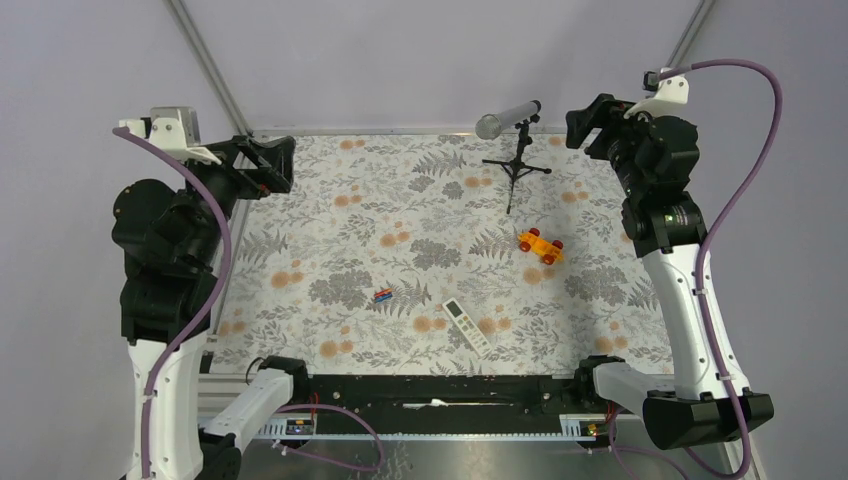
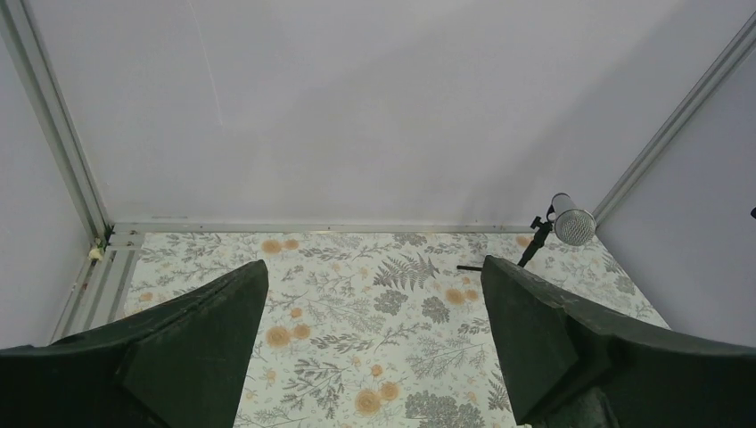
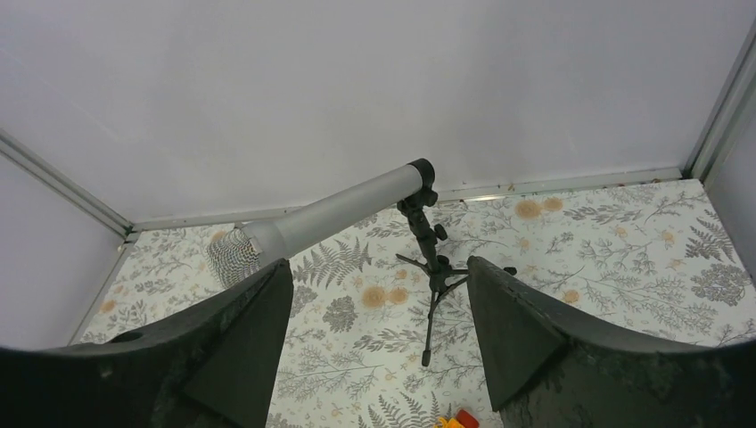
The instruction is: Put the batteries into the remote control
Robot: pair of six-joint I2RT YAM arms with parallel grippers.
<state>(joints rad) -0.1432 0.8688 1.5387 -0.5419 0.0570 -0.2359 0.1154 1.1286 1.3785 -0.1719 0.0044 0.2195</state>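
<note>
The remote's button section (image 1: 472, 335) lies below my right gripper and nearer my base, so the gripper comes back, down and left in the top view onto it next.
The slim white remote control (image 1: 466, 325) lies on the floral cloth near the front edge, angled toward the lower right. The red and blue batteries (image 1: 382, 295) lie together to its left, apart from it. My left gripper (image 1: 277, 163) hangs raised over the table's far left corner, open and empty (image 2: 374, 294). Over the far right corner my right gripper (image 1: 589, 122) is also raised and open, with nothing between its fingers (image 3: 379, 312). Neither wrist view shows the remote or the batteries.
A grey microphone (image 1: 507, 118) on a small black tripod (image 1: 517, 162) stands at the back centre, also seen as the microphone (image 3: 330, 217). An orange toy car (image 1: 540, 246) with red wheels sits right of centre. Metal frame posts rise at the back corners.
</note>
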